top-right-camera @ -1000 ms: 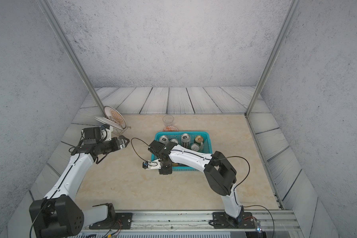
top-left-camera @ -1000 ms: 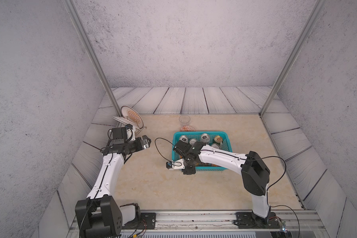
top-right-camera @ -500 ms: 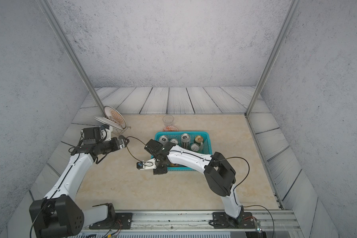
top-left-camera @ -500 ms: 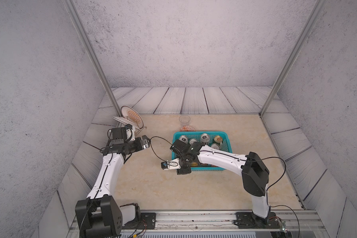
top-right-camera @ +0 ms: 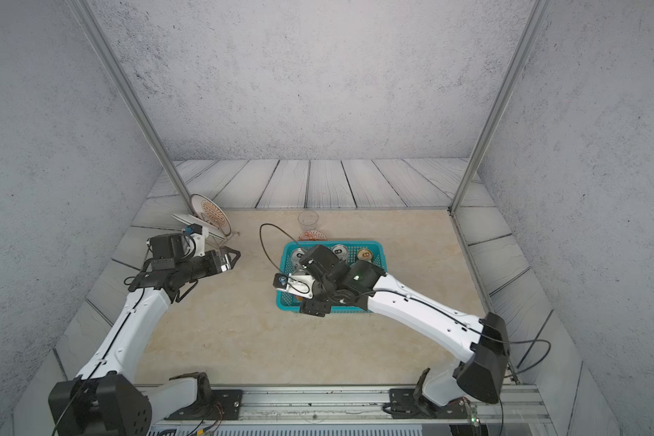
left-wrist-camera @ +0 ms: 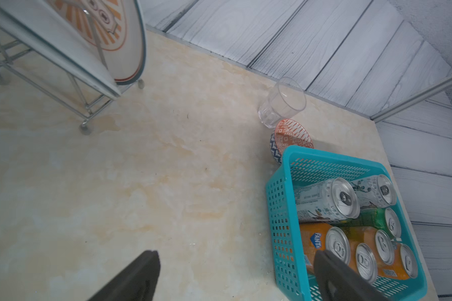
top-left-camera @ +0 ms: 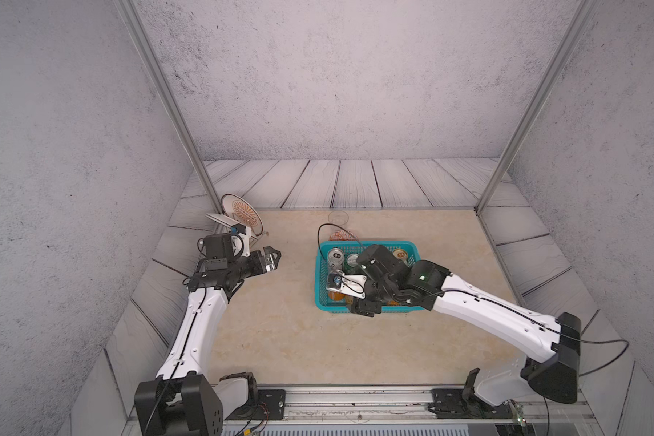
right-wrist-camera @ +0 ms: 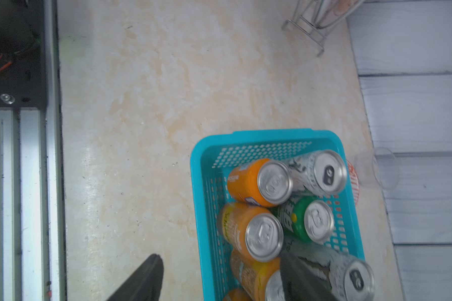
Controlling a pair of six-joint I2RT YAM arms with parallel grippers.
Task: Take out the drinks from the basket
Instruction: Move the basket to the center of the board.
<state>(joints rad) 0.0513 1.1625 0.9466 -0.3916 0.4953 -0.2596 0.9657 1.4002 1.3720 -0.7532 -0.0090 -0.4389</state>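
Observation:
I will next swing my left gripper across to the basket and lower its open fingers over the silver-white can by the bowl (top-left-camera: 335, 256), the drink nearest it.
The teal basket (top-left-camera: 320, 279) (top-right-camera: 286, 281) sits right of the table's middle, with the drinks standing in it. They are several orange cans (right-wrist-camera: 251, 234), a green can (right-wrist-camera: 308, 219) and two silver-white cans (right-wrist-camera: 321, 172) (left-wrist-camera: 324, 200). My right gripper (top-left-camera: 359, 298) (top-right-camera: 312, 302) (right-wrist-camera: 219, 273) is open over the basket's near wall. One of its fingers (right-wrist-camera: 141, 278) is outside over the table, and the other is over the cans, holding nothing. My left gripper (top-left-camera: 274, 258) (top-right-camera: 235, 256) (left-wrist-camera: 235, 271) hangs open and empty above the table, left of the basket (left-wrist-camera: 279, 229).
A clear glass cup (top-left-camera: 338, 218) (left-wrist-camera: 282, 101) and an orange-patterned bowl (top-left-camera: 342, 236) (left-wrist-camera: 292, 135) stand just behind the basket. A wire rack with plates (top-left-camera: 238, 215) (left-wrist-camera: 89, 39) is at the back left corner. The arms' metal rail (top-left-camera: 355, 400) runs along the front edge.
My right gripper was shut off the basket's near left corner. It has risen over the basket's near wall and its jaws have opened. The left arm has moved only slightly.

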